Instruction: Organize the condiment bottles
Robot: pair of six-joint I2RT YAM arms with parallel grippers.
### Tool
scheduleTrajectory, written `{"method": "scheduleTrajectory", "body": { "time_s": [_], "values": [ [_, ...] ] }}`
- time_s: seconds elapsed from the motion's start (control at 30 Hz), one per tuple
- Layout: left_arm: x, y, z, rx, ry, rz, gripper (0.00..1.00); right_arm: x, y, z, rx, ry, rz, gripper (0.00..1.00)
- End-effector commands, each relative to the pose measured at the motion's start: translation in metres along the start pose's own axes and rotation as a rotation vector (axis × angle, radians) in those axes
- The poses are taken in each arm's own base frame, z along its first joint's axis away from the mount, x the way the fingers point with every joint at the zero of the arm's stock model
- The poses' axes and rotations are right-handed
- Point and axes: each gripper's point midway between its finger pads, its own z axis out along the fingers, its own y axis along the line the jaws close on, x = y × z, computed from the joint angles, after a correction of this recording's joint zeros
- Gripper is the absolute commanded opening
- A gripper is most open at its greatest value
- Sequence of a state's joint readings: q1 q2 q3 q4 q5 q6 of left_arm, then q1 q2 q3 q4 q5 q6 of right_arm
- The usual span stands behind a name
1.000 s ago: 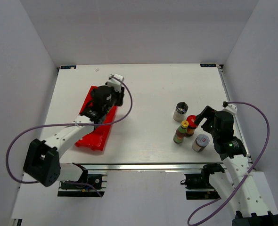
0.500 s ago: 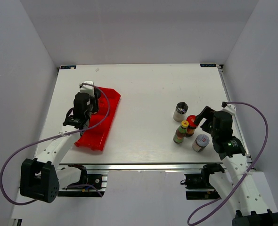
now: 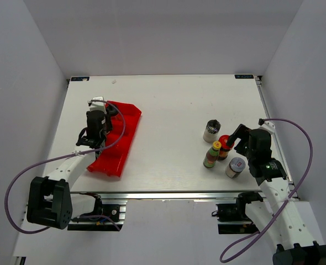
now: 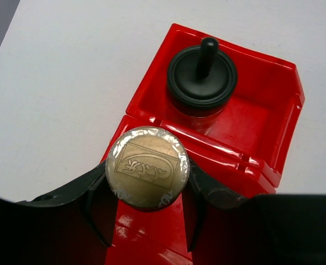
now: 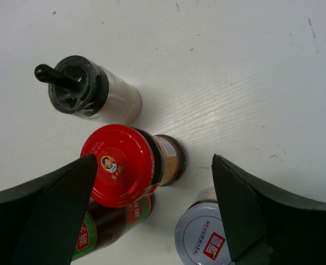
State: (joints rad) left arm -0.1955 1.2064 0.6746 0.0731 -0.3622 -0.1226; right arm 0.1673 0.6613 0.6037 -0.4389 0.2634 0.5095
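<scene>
My left gripper lowers the upright jar into the empty section (image 3: 116, 126) (image 4: 215, 172) beside the black-capped bottle next and releases, since that bottle already occupies the tray's end section.
My left gripper (image 4: 147, 190) is shut on a jar with a brownish gold cap (image 4: 147, 167), held upright over the red tray (image 4: 246, 124). A black-capped bottle (image 4: 201, 77) stands in the tray's end compartment just ahead. In the top view the left gripper (image 3: 99, 115) is at the tray's (image 3: 114, 152) far left end. My right gripper (image 5: 152, 165) is open and straddles a red-capped jar (image 5: 119, 164). Beside it stand a white-capped jar (image 5: 203, 237), a green-labelled bottle (image 5: 105, 226) and a black-capped white bottle (image 5: 88, 91). In the top view the right gripper (image 3: 237, 138) is just right of this group (image 3: 224, 141).
The four bottles on the right stand close together near the table's front right, the yellow-capped one (image 3: 212, 154) nearest the middle. The tray lies slanted at the left. The table's right edge (image 3: 271, 132) is just beyond my right arm.
My left arm has swung from the tray's far right corner to its far left end, and is still moving. The right arm has barely moved.
</scene>
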Motion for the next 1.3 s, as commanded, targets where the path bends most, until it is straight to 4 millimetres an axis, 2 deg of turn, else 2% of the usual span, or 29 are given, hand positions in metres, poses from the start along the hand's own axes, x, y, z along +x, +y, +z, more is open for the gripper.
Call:
{"method": "scheduleTrajectory", "body": {
  "time_s": [0.0,0.07,0.1,0.13,0.37,0.63,0.83,0.9,1.07,1.2,1.27],
  "values": [
    [-0.030,0.009,-0.001,-0.042,-0.123,-0.075,0.20,-0.010,0.003,0.001,-0.009,-0.042,-0.002,0.89],
    [-0.026,0.011,0.000,-0.056,-0.132,-0.096,0.22,-0.009,0.002,0.002,-0.008,-0.039,-0.001,0.89],
    [-0.016,0.015,0.001,-0.075,-0.117,-0.101,0.22,-0.009,0.002,0.003,-0.008,-0.038,-0.002,0.89],
    [-0.013,0.016,0.001,-0.080,-0.116,-0.103,0.22,-0.008,0.002,0.003,-0.005,-0.032,-0.003,0.89],
    [-0.015,0.020,0.006,-0.111,-0.159,-0.141,0.24,-0.007,0.002,0.004,-0.006,-0.027,-0.004,0.89],
    [0.003,0.021,0.016,-0.139,-0.112,-0.146,0.28,-0.004,0.002,0.004,-0.010,-0.021,-0.008,0.89],
    [0.006,0.022,0.019,-0.153,-0.106,-0.154,0.30,-0.005,0.002,0.003,-0.013,-0.023,-0.007,0.89],
    [0.006,0.023,0.018,-0.157,-0.106,-0.156,0.33,-0.004,0.002,0.003,-0.011,-0.020,-0.008,0.89],
    [0.013,0.028,0.020,-0.201,-0.078,-0.178,0.47,-0.002,0.001,0.003,-0.010,-0.016,-0.010,0.89],
    [0.020,0.026,0.025,-0.212,-0.034,-0.167,0.52,-0.002,0.002,0.003,-0.012,-0.015,-0.010,0.89],
    [0.018,0.027,0.026,-0.222,-0.023,-0.176,0.58,-0.003,0.002,0.002,-0.013,-0.018,-0.010,0.89]
  ]
}}
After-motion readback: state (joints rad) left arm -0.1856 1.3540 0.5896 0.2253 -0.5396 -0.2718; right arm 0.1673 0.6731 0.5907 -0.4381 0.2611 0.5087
